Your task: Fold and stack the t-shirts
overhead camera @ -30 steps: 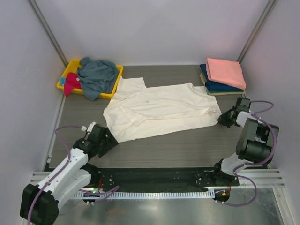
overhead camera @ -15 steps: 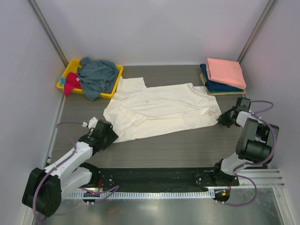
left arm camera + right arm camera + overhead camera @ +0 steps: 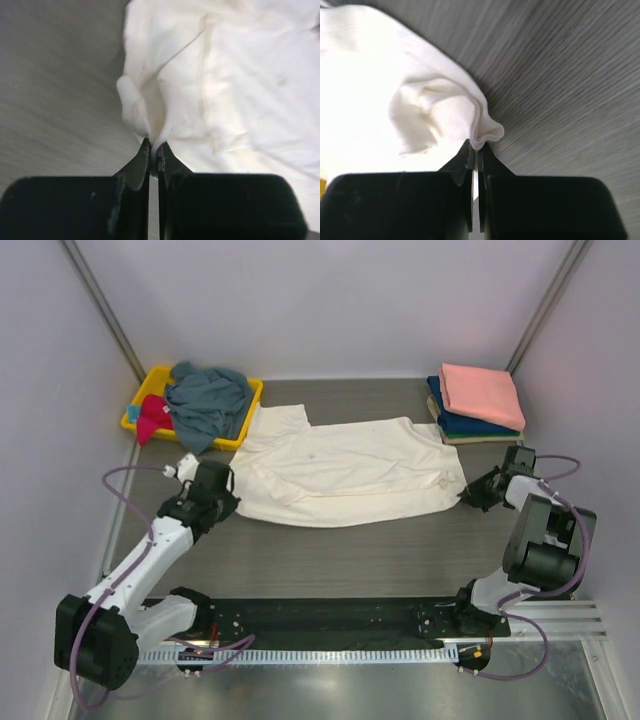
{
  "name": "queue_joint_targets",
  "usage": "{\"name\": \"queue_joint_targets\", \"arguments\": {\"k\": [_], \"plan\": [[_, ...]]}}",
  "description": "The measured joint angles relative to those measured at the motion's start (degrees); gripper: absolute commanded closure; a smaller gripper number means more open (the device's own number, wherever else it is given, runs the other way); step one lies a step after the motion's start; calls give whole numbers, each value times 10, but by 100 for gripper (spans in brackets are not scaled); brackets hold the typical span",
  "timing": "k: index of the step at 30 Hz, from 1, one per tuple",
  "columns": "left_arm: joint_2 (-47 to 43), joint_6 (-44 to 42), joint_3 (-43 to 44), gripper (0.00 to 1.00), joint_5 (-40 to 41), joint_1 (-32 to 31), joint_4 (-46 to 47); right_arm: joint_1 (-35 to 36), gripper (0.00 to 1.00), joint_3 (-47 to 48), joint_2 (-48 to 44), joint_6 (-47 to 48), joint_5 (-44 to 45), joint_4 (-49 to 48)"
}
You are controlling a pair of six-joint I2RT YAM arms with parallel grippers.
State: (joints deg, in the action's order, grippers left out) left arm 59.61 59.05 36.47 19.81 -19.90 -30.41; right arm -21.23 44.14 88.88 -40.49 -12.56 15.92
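Observation:
The shirt's cloth is rumpled, so my right gripper should next move back over the bare near tabletop between the shirt and my base and let go of the shirt's end.
A large cream-white t-shirt [image 3: 345,470] lies spread across the middle of the table, its near edge folded over toward the back. My left gripper [image 3: 226,496] is shut on the shirt's left corner; in the left wrist view the cloth [image 3: 165,115] bunches up between the closed jaws of that gripper [image 3: 154,147]. At the shirt's right end my right gripper [image 3: 470,496] is shut on a fold of its fabric [image 3: 487,131], pinched at the fingertips of that gripper [image 3: 476,149]. A grey-blue t-shirt [image 3: 208,403] and a magenta one [image 3: 152,416] sit crumpled in the bin.
A yellow plastic bin [image 3: 148,377] stands at the back left. At the back right is a stack of folded shirts, salmon-pink [image 3: 482,392] on top of navy [image 3: 470,425]. Grey walls close in the table on three sides.
My left gripper moved forward to the shirt's near-left corner, shut on it and lifted it. The right gripper stayed shut in place.

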Motion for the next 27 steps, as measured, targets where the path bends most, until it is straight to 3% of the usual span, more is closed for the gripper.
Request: {"name": "queue_joint_targets", "arguments": {"k": [4,7,12,18,27], "plan": [[-18,-28,136,100,7,25,-34,0,99,43,-61,-2,-12,69],[-70,-38,169,100,16,40,-52,-7,99,58,-144,-1,-18,87],[-155,-24,110,100,8,48,-103,-43,99,-22,-264,-5,-24,97],[-242,26,-30,96,-23,54,-181,-64,99,-157,-316,-9,-18,186],[-326,95,-43,85,-35,56,-249,-66,99,-162,-404,-15,7,259]]}}
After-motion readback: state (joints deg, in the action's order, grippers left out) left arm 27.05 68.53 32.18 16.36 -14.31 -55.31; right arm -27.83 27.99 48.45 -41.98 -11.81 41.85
